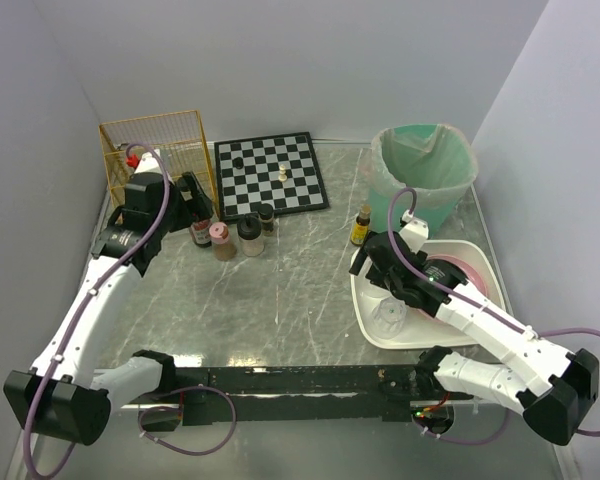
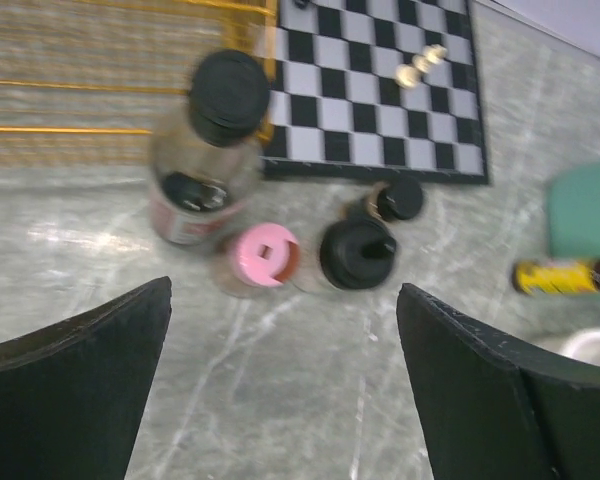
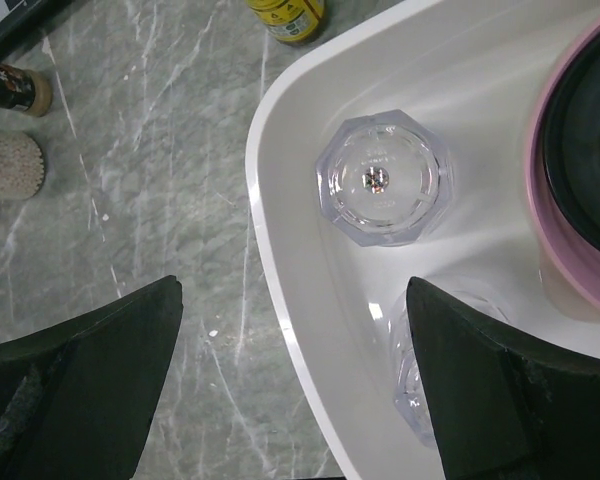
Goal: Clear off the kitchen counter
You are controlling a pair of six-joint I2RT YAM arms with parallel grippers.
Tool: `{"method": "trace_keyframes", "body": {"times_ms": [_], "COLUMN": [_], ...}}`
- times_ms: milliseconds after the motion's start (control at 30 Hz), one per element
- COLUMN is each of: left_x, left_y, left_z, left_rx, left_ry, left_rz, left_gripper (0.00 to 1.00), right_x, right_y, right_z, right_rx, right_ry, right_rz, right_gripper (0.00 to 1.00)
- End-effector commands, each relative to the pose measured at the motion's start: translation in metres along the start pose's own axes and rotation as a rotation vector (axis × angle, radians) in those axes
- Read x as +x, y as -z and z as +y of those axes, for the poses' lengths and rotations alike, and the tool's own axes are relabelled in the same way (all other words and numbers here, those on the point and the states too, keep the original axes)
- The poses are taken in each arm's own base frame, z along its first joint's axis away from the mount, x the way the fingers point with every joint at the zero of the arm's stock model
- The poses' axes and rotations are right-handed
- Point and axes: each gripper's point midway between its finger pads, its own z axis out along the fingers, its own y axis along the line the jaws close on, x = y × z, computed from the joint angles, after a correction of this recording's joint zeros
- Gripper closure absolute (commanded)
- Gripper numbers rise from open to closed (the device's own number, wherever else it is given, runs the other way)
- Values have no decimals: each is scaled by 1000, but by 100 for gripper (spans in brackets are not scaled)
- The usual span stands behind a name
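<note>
The tall black-capped bottle is taller than the pink-lidded jar. I need to lower my left gripper over that bottle next and close on its body beneath the cap.
The kitchen counter is a grey-green marble top. My left gripper hangs open by the wire basket, above a cluster of jars, with nothing between its fingers. The left wrist view shows bare counter between the jaws. Beyond them stand a tall black-capped bottle, a pink-lidded jar, a black-lidded jar and a small bottle. My right gripper is open over the left rim of the white tray, holding nothing. A clear glass stands in the tray.
A gold wire basket stands at the back left and a chessboard with pieces behind the jars. A green-lined bin is at the back right, with a yellow bottle in front of it. The tray also holds a pink plate.
</note>
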Motion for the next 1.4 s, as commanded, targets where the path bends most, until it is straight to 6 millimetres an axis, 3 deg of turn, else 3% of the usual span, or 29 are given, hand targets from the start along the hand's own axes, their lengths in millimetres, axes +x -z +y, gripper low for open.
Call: {"method": "trace_keyframes", "body": {"times_ms": [0, 233, 633, 1000, 1367], "left_x": [-14, -5, 0, 3, 13], "left_y": [-7, -36, -67, -91, -110], "left_z": [25, 35, 30, 47, 55], "left_rx": [-132, -178, -329, -429, -470], "left_ry": [-5, 38, 18, -23, -56], "left_rz": [-89, -120, -165, -200, -200], "left_gripper": [1, 1, 1, 1, 19], "right_x": [-13, -13, -1, -4, -9], "right_y": [3, 3, -4, -3, -5], "right_z": [6, 6, 4, 7, 5], "right_rx": [-47, -61, -114, -141, -130], "right_ry": [17, 60, 73, 132, 161], "right_rz": [-62, -71, -54, -50, -43], "right_gripper": [0, 0, 0, 0, 0]}}
